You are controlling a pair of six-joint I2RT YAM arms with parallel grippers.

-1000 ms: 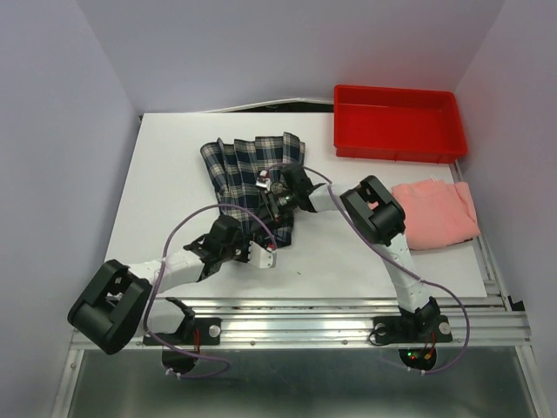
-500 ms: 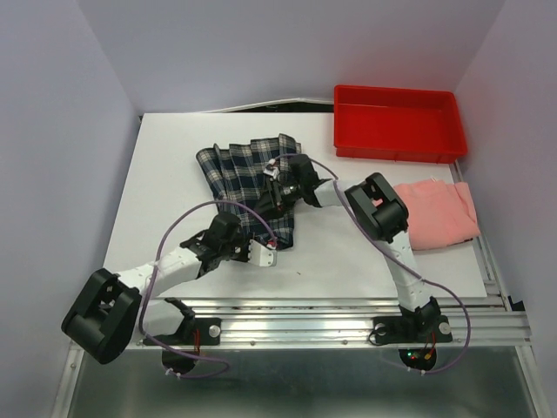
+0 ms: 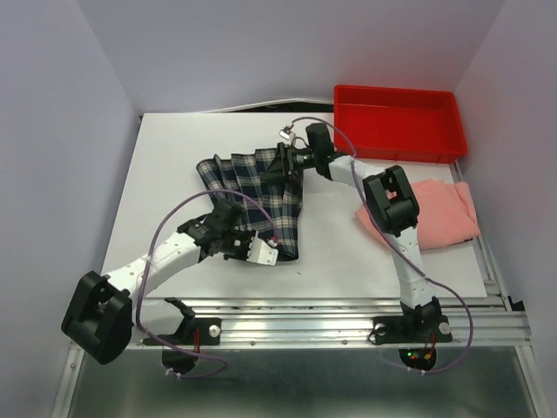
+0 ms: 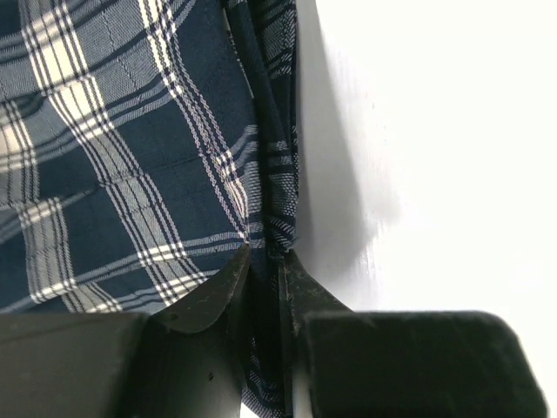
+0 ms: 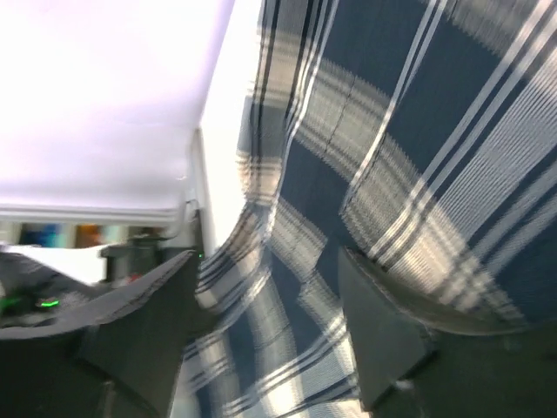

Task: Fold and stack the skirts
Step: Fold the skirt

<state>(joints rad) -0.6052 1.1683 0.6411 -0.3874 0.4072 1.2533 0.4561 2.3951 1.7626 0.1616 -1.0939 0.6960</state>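
The skirt's middle (image 3: 250,193) still spreads outward of my left gripper, so that gripper should next raise the pinched hem, bring it outward over that cloth, lower and release it.
The plaid skirt (image 3: 252,187) lies partly folded on the middle of the white table (image 3: 170,148). My left gripper (image 3: 231,218) is shut on its near-left edge; in the left wrist view the jaws (image 4: 265,261) pinch the folded plaid hem (image 4: 157,131) beside bare table. My right gripper (image 3: 284,161) is open at the skirt's far right corner; in the right wrist view plaid cloth (image 5: 392,148) fills the gap between the fingers (image 5: 265,270). The salmon-pink skirt (image 3: 444,213) lies folded at the table's right edge, partly behind the right arm.
A red plastic tray (image 3: 396,91) stands at the back right corner, close behind the right gripper. Purple cables loop over both arms. Walls close the table in on the left, back and right.
My right gripper has moved back and right toward the tray. My left gripper has shifted up with the near edge, and the skirt has spread.
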